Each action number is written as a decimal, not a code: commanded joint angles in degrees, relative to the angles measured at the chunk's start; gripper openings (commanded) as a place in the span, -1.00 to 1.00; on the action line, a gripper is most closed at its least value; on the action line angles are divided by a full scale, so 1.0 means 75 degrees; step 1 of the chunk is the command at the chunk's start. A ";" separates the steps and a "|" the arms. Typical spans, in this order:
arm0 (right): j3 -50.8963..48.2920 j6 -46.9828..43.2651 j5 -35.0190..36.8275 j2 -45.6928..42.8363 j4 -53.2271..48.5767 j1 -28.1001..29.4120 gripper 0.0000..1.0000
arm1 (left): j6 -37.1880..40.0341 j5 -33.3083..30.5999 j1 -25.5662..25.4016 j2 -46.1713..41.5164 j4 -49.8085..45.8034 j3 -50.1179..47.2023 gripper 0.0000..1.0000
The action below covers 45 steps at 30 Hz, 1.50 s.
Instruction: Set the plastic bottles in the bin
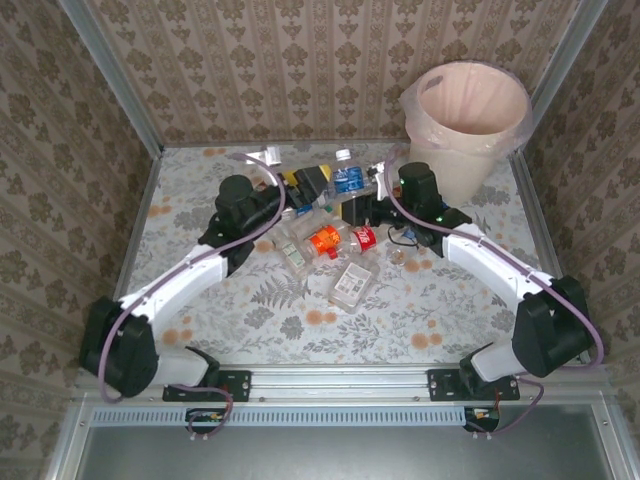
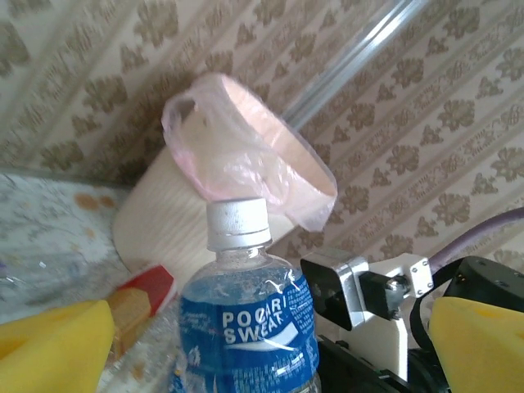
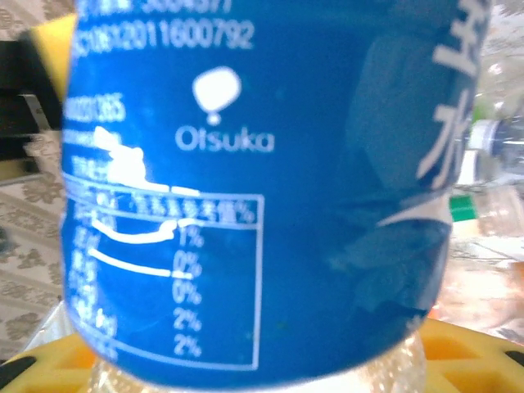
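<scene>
My right gripper lifts up and outward over the opening of the bin next and releases the blue-labelled bottle, because that bin stands open and lined.
A clear bottle with a blue label (image 2: 246, 327) and a white cap stands upright between the yellow fingers (image 2: 49, 348) of my left gripper (image 2: 262, 348). Those fingers are spread wide and stand clear of it on both sides. The same blue bottle (image 3: 262, 188) is pressed close in front of the right wrist camera, and my right gripper (image 3: 262, 360) is shut on its body. From above, the blue bottle (image 1: 347, 178) sits between the two grippers, left (image 1: 305, 187) and right (image 1: 365, 203). The bin (image 1: 470, 172), lined with a pinkish bag, stands at the far right.
Several crushed bottles lie mid-table, among them an orange-labelled one (image 1: 325, 240), a red-labelled one (image 1: 364, 238) and a clear one (image 1: 352, 283). The right arm's wrist camera (image 2: 340, 286) is close beside the blue bottle. Patterned walls enclose the table.
</scene>
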 commanded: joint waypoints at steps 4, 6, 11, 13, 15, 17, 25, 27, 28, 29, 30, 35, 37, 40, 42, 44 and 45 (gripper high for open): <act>0.1012 -0.0791 0.0838 -0.0251 -0.1493 -0.0532 -0.09 | 0.0918 -0.2375 0.0081 -0.1216 -0.2551 -0.0181 1.00; 0.1571 -0.0954 0.1148 -0.0097 -0.2064 -0.0780 -0.09 | 0.0902 -0.3181 0.0084 -0.1520 -0.3328 -0.0236 1.00; 0.2885 -0.1398 0.1767 0.0319 -0.2782 -0.1374 -0.10 | 0.0339 -0.4493 0.0248 -0.2119 -0.4480 -0.0631 1.00; 0.3428 -0.1599 0.1957 0.0528 -0.2881 -0.1567 -0.11 | 0.0038 -0.4647 0.0387 -0.2369 -0.4544 -0.0923 1.00; 0.3977 -0.1803 0.2167 0.0745 -0.3023 -0.1723 -0.11 | -0.0305 -0.4855 0.0493 -0.2521 -0.4760 -0.1085 1.00; 0.4511 -0.2008 0.2575 0.1005 -0.3116 -0.1839 -0.11 | -0.0605 -0.5003 0.0626 -0.2599 -0.5101 -0.1171 1.00; 0.6634 -0.2114 0.3192 0.2237 -0.3793 -0.2491 -0.09 | -0.0948 -0.4961 0.0810 -0.2648 -0.5479 -0.1330 1.00; 0.7095 -0.2102 0.3373 0.2559 -0.3883 -0.2634 -0.09 | -0.0985 -0.4931 0.0810 -0.2646 -0.5494 -0.1374 1.00; 0.7295 -0.2055 0.3609 0.2726 -0.4073 -0.2696 -0.09 | -0.1014 -0.4911 0.0808 -0.2639 -0.5518 -0.1394 1.00; 0.7496 -0.2012 0.3771 0.2881 -0.4181 -0.2761 -0.09 | -0.1054 -0.4899 0.0811 -0.2633 -0.5559 -0.1412 1.00; 0.7657 -0.1971 0.3866 0.3004 -0.4279 -0.2824 -0.09 | -0.1110 -0.4893 0.0993 -0.2627 -0.5628 -0.1417 1.00; 0.8646 -0.1989 0.4338 0.3761 -0.4933 -0.3161 -0.08 | -0.1303 -0.4855 0.1162 -0.2586 -0.5946 -0.1469 1.00; 0.9109 -0.2105 0.4409 0.4122 -0.5265 -0.3293 -0.07 | -0.1347 -0.4822 0.1209 -0.2603 -0.5985 -0.1539 1.00; 0.9614 -0.2201 0.4502 0.4521 -0.5637 -0.3457 -0.04 | -0.1453 -0.4818 0.1264 -0.2608 -0.6039 -0.1631 1.00; 0.9771 -0.2248 0.4582 0.4695 -0.5736 -0.3519 -0.01 | -0.1522 -0.4797 0.1298 -0.2593 -0.6039 -0.1689 1.00; 0.9866 -0.2299 0.4807 0.4850 -0.5815 -0.3558 0.01 | -0.1572 -0.4759 0.1333 -0.2567 -0.6011 -0.1736 1.00; 0.9917 -0.2322 0.4934 0.4920 -0.5868 -0.3570 0.02 | -0.1582 -0.4737 0.1352 -0.2542 -0.6003 -0.1747 1.00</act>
